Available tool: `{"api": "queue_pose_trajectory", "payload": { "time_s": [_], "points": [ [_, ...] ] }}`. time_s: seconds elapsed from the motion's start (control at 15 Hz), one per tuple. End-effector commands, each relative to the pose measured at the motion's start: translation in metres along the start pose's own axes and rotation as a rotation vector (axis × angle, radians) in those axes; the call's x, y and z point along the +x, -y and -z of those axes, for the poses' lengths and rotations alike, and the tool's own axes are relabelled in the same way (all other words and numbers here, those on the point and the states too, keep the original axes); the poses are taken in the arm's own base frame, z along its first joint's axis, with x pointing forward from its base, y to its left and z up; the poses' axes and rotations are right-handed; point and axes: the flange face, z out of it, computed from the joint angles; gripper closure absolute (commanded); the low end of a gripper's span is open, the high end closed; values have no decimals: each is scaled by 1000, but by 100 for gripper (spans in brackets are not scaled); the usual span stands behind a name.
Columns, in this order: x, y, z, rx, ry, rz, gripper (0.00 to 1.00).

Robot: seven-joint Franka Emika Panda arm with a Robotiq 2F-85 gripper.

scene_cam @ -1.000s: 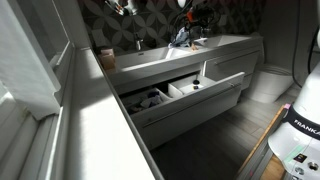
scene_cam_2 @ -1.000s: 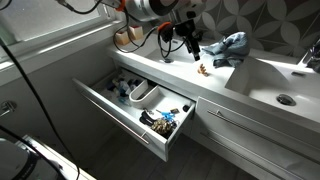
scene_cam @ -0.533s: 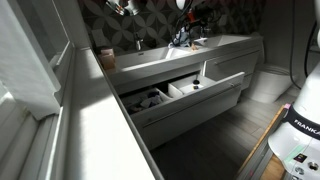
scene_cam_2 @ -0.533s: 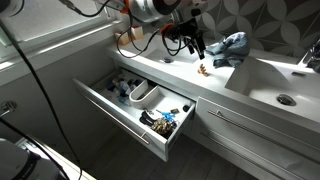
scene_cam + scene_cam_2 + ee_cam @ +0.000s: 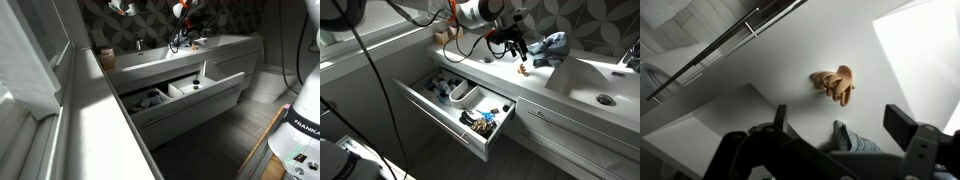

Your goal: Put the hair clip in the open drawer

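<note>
My gripper should go down and toward the hair clip next. Then it should close its fingers on the near edge (image 5: 840, 92) of the hair clip.
The hair clip (image 5: 523, 70) is a small tan claw clip lying on the white counter, and it also shows in the wrist view (image 5: 835, 84). My gripper (image 5: 517, 47) hangs just above and behind it, fingers spread and empty; the wrist view (image 5: 840, 125) shows the clip a little ahead of the open jaws. The open drawer (image 5: 448, 120) is pulled out below the counter, with white dividers and small items inside. It shows as well in an exterior view (image 5: 190, 92), where the gripper (image 5: 187, 36) is over the counter's far end.
A crumpled blue-grey cloth (image 5: 552, 46) lies on the counter behind the clip, and part of it shows under the jaws (image 5: 852, 140). A sink basin (image 5: 605, 88) is beside it. A white dish (image 5: 466, 94) and dark clutter (image 5: 485, 120) sit in the drawer. A dark faucet (image 5: 137, 42) stands at the wall.
My gripper has shifted slightly along the counter toward the clip. The clip and the drawer have not moved.
</note>
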Motion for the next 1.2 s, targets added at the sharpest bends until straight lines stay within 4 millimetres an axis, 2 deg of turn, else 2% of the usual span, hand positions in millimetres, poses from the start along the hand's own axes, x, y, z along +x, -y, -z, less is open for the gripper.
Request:
{"api": "queue_pose_trajectory", "payload": {
  "time_s": [0.0, 0.13, 0.27, 0.4, 0.53, 0.6, 0.73, 1.13],
  "points": [
    [16, 1, -14, -22, -5, 3, 24],
    [18, 2, -20, -27, 6, 5, 31],
    [19, 3, -24, -34, 16, 10, 41],
    [21, 5, -28, -35, 26, 16, 41],
    [22, 7, -30, -35, 33, 24, 45],
    [22, 8, -31, -34, 39, 28, 50],
    [22, 10, -33, -37, 45, 37, 50],
    [22, 15, -37, -35, 51, 66, 63]
  ]
}}
